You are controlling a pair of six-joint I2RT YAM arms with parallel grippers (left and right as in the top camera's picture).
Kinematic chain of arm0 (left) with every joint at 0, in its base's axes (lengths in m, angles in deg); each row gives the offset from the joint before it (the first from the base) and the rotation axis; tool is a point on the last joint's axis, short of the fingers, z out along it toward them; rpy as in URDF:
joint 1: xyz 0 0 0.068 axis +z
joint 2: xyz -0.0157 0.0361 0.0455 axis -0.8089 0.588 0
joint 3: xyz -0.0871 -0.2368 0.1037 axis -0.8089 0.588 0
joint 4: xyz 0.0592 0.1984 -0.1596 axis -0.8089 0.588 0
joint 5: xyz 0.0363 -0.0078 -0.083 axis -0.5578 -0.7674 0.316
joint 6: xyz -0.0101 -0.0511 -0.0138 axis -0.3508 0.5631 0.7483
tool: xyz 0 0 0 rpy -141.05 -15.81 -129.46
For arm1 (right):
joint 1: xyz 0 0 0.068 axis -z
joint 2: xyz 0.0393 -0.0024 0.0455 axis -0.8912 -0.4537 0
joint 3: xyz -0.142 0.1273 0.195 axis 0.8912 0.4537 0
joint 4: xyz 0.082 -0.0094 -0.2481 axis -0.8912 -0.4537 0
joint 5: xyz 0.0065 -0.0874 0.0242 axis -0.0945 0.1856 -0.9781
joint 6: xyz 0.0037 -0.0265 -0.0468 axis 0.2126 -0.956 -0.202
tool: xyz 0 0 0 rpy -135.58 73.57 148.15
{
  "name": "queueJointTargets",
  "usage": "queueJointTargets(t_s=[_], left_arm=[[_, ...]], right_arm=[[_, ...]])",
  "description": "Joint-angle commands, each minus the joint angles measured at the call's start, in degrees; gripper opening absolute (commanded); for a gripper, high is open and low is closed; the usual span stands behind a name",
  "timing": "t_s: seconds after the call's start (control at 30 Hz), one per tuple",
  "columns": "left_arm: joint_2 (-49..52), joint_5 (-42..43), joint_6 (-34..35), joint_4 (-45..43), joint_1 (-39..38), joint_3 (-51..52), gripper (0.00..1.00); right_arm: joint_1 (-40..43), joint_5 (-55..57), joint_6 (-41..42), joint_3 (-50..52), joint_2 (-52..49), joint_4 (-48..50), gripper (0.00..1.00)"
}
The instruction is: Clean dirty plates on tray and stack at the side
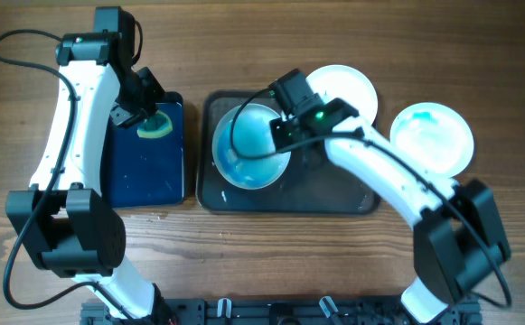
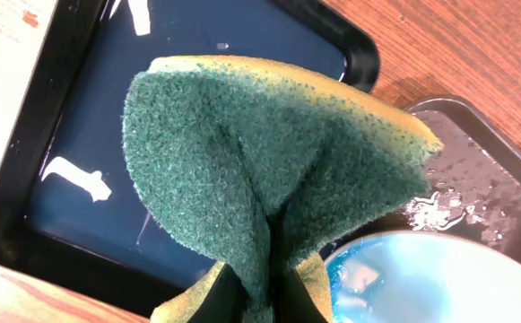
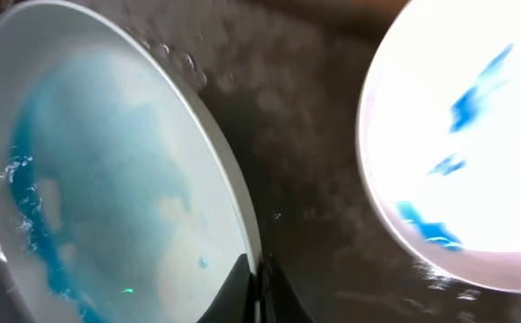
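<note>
One plate is already beside the tray, so I will lift my right gripper, move it past the second plate and lower it onto the pale teal plate to let go.
On the left half of the large dark tray [image 1: 334, 185], a white plate [image 1: 248, 144] smeared with blue stands tilted. My right gripper [image 1: 285, 134] is shut on its right rim; the right wrist view shows the fingers pinching the edge of this plate [image 3: 108, 179]. A second plate [image 1: 345, 88] with blue streaks lies at the tray's back right corner, also visible in the right wrist view [image 3: 466, 135]. A third plate [image 1: 432, 137], tinted pale teal, lies on the table to the right of the tray. My left gripper [image 2: 260, 301] is shut on a folded green sponge [image 2: 269, 170].
A smaller dark-blue tray [image 1: 145, 171] holding water sits left of the large tray, with the sponge [image 1: 156, 125] held over its back right corner. The large tray's floor [image 2: 475, 170] is wet. The wooden table surrounds both trays.
</note>
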Motion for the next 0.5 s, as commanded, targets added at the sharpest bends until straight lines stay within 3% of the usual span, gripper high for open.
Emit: queueJointTargets(t_s=[0.0, 0.17, 0.47], left_arm=[[-0.6, 1.5, -1.3, -0.5, 0.3, -0.5, 0.04], [-0.6, 1.5, -1.3, -0.6, 0.3, -0.5, 0.04], [-0.6, 2.4, -1.2, -2.5, 0.3, -0.5, 0.04]], right_arm=[[-5.7, 20.0, -2.2, -1.2, 3.8, -0.2, 0.04], [-14.3, 45.8, -2.3, -1.2, 4.3, -0.5, 0.04], [-22.4, 71.1, -5.4, -1.2, 4.3, 0.7, 0.04]])
